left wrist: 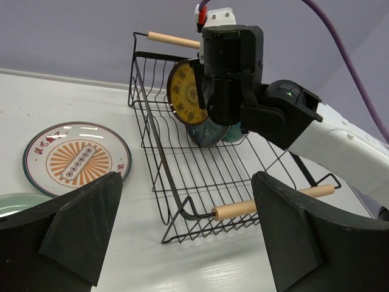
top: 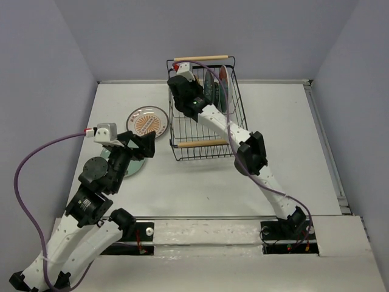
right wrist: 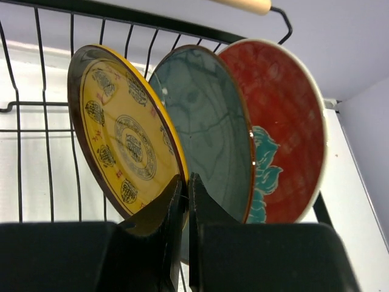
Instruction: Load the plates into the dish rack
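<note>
My right gripper needs to move down gently toward the blue-teal plate (right wrist: 206, 121) next and let go of the amber-yellow plate's rim, because the rack's wire bottom is below my gripper beside that plate.
The black wire dish rack (top: 203, 131) with wooden handles stands mid-table. A red plate with teal flowers (right wrist: 285, 115) and a large blue-teal plate (right wrist: 206, 121) stand on edge at its far end. My right gripper (right wrist: 186, 182) reaches down into the rack (top: 205, 96) and is shut on the rim of the small amber-yellow plate (right wrist: 121, 134), held upright beside them. My left gripper (left wrist: 188, 225) is open and empty, facing the rack (left wrist: 182, 164). The white plate with orange centre (top: 148, 120) and the pale mint plate (top: 130, 165) lie flat left of the rack. The small dark teal plate stands on edge in the rack too.
Grey walls close the table at the back and both sides. The right arm's forearm (top: 231, 131) crosses over the rack's right side. The mint plate is partly under the left arm (top: 106, 173).
</note>
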Controlling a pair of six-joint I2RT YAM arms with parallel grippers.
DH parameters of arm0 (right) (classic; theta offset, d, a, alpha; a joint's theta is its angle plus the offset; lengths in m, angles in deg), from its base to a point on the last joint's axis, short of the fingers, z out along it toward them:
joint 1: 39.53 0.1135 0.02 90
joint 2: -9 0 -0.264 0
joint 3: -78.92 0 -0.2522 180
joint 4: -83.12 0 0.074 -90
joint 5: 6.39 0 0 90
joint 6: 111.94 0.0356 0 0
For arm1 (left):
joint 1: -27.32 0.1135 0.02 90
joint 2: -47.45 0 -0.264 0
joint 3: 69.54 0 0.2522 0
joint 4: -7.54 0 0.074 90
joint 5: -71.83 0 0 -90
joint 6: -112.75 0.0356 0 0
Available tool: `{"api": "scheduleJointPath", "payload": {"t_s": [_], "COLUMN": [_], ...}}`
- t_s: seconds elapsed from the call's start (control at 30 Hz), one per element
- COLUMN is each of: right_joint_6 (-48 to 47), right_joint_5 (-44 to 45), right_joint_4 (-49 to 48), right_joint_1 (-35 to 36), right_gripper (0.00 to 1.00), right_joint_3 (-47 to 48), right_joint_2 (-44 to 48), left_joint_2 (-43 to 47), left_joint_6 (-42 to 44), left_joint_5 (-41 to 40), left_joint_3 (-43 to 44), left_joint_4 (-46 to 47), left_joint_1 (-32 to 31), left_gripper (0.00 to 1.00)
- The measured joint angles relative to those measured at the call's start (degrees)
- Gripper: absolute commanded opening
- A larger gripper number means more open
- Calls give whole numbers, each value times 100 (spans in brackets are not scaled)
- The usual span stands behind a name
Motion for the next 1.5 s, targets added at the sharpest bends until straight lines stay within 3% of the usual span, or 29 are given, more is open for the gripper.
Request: {"api": "scheduleJointPath", "payload": {"t_s": [0.97, 1.5], "right_joint_6": [763, 1589], "right_joint_5": [-282, -1062], "right_joint_4": [9, -22], "right_joint_1": [-245, -63], "right_gripper": [7, 40], "right_joint_3": [-444, -1294], "right_joint_2": [-142, -122], "left_joint_2": [-225, -337], "left_joint_6": [0, 0], "left_joint_5": [63, 116], "left_joint_3": [0, 0], "left_joint_4": [13, 24], "left_joint_1": [2, 90], "left_gripper": [99, 99]}}
